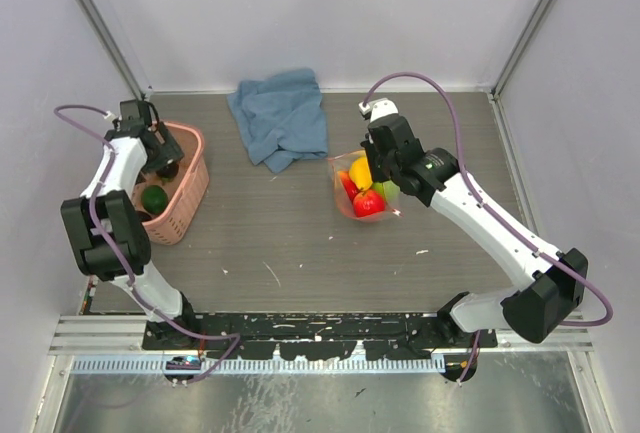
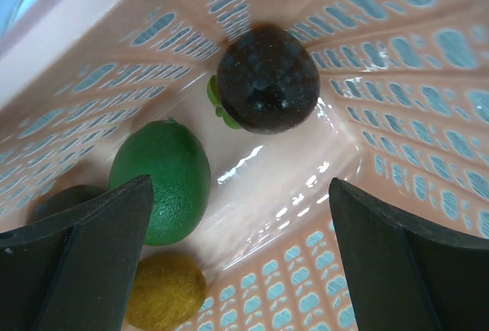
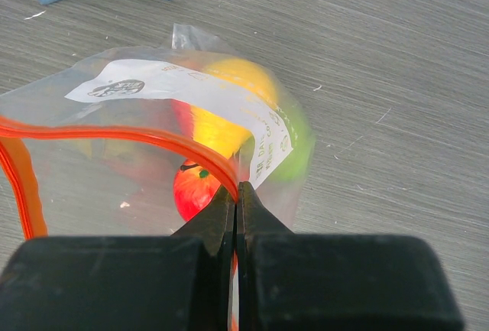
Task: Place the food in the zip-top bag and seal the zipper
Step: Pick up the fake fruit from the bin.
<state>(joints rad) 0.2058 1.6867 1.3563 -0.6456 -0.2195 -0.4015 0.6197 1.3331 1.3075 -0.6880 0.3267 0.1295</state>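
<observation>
The round middle of the green fruit (image 1: 154, 200) (image 2: 162, 182) comes between the open fingers of my left gripper next, as the gripper draws back and down. The fruit sits below and back from the gripper.
The clear zip-top bag (image 1: 352, 175) lies mid-table and holds red (image 3: 192, 189), yellow (image 3: 225, 105) and green (image 3: 299, 147) toy fruits. Its red-orange zipper (image 3: 114, 134) curves open along the near edge. My right gripper (image 3: 237, 191) is shut on the zipper strip at the bag's right end; it also shows in the top view (image 1: 388, 168). My left gripper (image 2: 237, 262) is open and empty inside the pink basket (image 1: 196, 175), above a dark brown fruit (image 2: 267, 79), a green fruit (image 2: 162, 178) and a yellow-brown fruit (image 2: 164, 291). The zipper's white end piece is hidden.
A crumpled blue cloth (image 1: 282, 118) lies at the back centre, to the left of the bag and further back. The pink lattice basket stands at the left edge of the table. Another dark fruit (image 2: 65, 201) sits in the basket, partly behind my left finger.
</observation>
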